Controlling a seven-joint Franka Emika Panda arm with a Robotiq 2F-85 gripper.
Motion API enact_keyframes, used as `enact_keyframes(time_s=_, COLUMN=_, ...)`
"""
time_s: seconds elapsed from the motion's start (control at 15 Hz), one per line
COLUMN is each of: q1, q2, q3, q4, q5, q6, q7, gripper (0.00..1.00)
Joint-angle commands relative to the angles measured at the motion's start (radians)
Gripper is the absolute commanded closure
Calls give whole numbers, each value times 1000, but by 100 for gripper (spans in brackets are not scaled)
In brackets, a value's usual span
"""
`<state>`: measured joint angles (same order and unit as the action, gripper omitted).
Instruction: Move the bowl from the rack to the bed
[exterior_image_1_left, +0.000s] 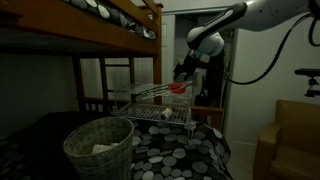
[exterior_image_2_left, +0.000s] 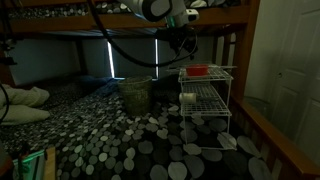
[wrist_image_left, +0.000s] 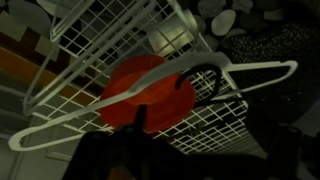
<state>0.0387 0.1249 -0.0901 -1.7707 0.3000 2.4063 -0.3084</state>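
I need to move my open fingers outward and down onto the bowl's near rim, clear of the white loop, because the bowl is below and outward.
The small red bowl sits on the top tier of the white wire rack, which stands on the spotted black cover of the bed. It also shows in the exterior view from the other side: bowl, rack, bed cover. My gripper hangs just above the bowl, beside the rack's top. In the wrist view the bowl lies on the rack grid, with a white clothes hanger across it. My dark gripper looks open, with one fingertip over the bowl's near rim.
A large woven grey basket stands on the bed near the rack. The wooden upper bunk hangs low overhead. A wooden ladder frame is behind the rack. A pale pillow lies at the bed's end.
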Motion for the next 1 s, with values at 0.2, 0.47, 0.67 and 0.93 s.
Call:
enact_keyframes(time_s=0.2, q1=10, q2=309, q3=63, q4=346, q5=-255, q6=-11, q7=144, gripper=0)
enact_keyframes(time_s=0.47, q1=39, q2=376, q3=50, q4=465, q5=-348, q6=-57, q7=268, gripper=12)
enact_keyframes(time_s=0.67, q1=49, q2=376, q3=29, q4=501, q5=-394, q6=-141, q7=375, gripper=12)
enact_keyframes(time_s=0.93, q1=37, q2=364, q3=41, q4=522, q5=-376, q6=-297, q7=445, gripper=14)
